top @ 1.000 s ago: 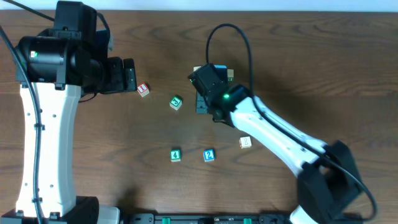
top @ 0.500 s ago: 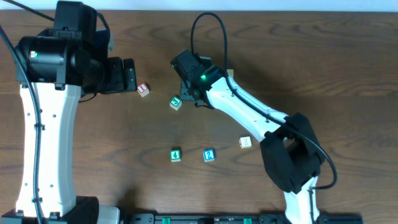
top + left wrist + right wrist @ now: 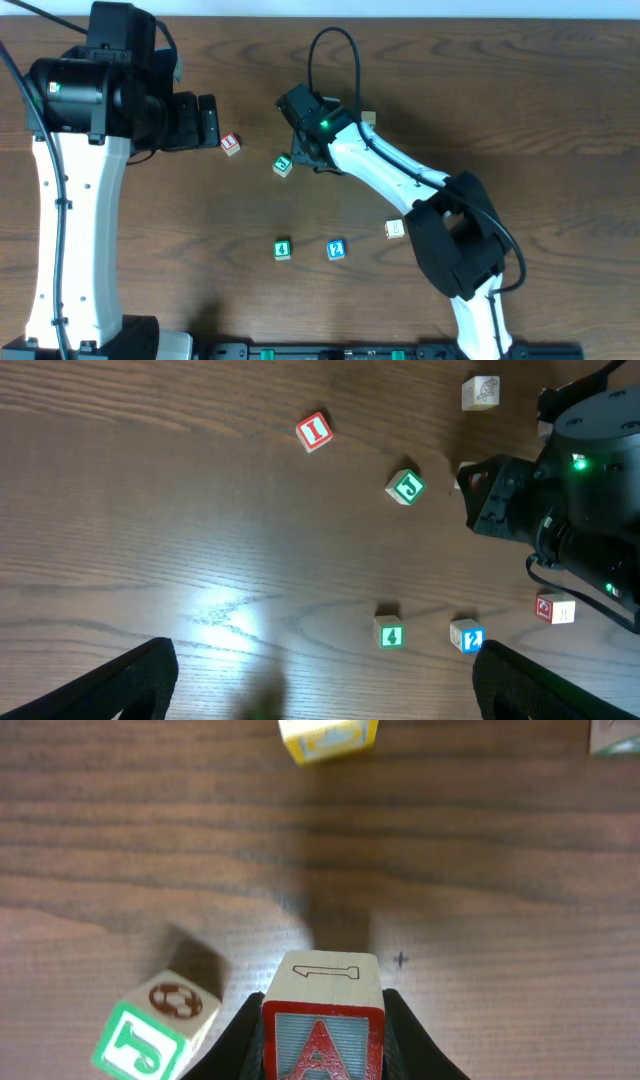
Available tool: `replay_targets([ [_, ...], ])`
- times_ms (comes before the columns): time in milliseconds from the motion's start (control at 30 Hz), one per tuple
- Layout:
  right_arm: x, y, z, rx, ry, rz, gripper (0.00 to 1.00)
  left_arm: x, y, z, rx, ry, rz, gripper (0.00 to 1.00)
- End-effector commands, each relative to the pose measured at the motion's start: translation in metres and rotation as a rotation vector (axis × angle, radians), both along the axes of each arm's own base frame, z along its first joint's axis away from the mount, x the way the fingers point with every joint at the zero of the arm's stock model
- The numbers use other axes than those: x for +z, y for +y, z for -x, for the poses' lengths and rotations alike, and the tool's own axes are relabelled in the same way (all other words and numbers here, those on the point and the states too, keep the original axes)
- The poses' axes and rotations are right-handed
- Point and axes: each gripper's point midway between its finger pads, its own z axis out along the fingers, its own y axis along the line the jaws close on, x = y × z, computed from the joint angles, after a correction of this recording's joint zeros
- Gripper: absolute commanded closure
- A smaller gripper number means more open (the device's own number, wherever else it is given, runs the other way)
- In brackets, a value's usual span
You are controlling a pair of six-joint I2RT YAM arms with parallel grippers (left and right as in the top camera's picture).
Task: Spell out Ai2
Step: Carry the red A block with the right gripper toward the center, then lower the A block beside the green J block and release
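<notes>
My right gripper brings the "A" cube down onto the table beside the green "J" cube next, then lets go of the "A" cube.
The red-framed "A" cube sits between my right gripper's fingers, shut on it low over the table. In the overhead view the right gripper covers that cube, just right of a green "J" cube. The red "I" cube lies beside my left gripper, which is open and holds nothing. The blue "2" cube rests toward the front, next to the green "4" cube. The left wrist view shows the "I" cube, the "2" cube and its own wide-open gripper.
A pale cube lies by the right arm's forearm, another behind its wrist. The green "J" cube is tilted close to the left of the held cube. A yellow-edged cube lies ahead of the right gripper.
My right gripper has carried the "A" cube leftward to beside the green "J" cube, and the arm's elbow has swung in. The left arm has stayed still.
</notes>
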Motion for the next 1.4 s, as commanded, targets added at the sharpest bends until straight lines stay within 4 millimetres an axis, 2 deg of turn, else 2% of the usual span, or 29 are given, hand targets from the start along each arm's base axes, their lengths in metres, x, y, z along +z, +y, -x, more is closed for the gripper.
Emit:
replay_targets([
  [0,-0.002,-0.001,-0.01,0.007,-0.033,0.025,0.87,0.004,0.002,0.002,-0.006,-0.013,-0.007,0.05],
  [167,0.0,0.002,-0.014,0.006,-0.052,0.01,0.87,0.004,0.002,0.002,-0.006,-0.013,-0.006,0.05],
  [400,-0.014,-0.003,-0.015,-0.002,-0.044,0.047,0.85,0.004,0.002,0.003,-0.006,-0.011,-0.007,0.05],
  [633,-0.018,0.0,-0.02,0.022,-0.06,0.047,0.68,0.004,0.002,0.003,-0.007,-0.011,-0.007,0.05],
  [800,-0.015,-0.005,-0.026,0.011,-0.093,0.078,0.39,0.004,0.002,0.003,-0.007,-0.011,-0.007,0.05],
  [900,-0.009,-0.006,-0.03,0.004,-0.106,0.069,0.29,0.004,0.002,0.003,-0.006,-0.011,-0.007,0.05],
  [1000,0.013,-0.012,-0.041,-0.025,-0.161,0.082,0.21,0.004,0.002,0.002,-0.006,-0.013,-0.007,0.05],
  [1167,0.077,-0.034,-0.057,-0.056,-0.286,0.11,0.21,0.004,0.002,0.003,-0.003,-0.012,-0.006,0.05],
  [1267,0.113,-0.05,-0.055,-0.063,-0.32,0.099,0.21,0.007,0.002,0.004,0.012,-0.024,0.001,0.05],
  [1367,0.147,-0.073,-0.044,-0.057,-0.327,0.108,0.16,0.013,0.003,0.009,0.012,-0.041,-0.001,0.05],
])
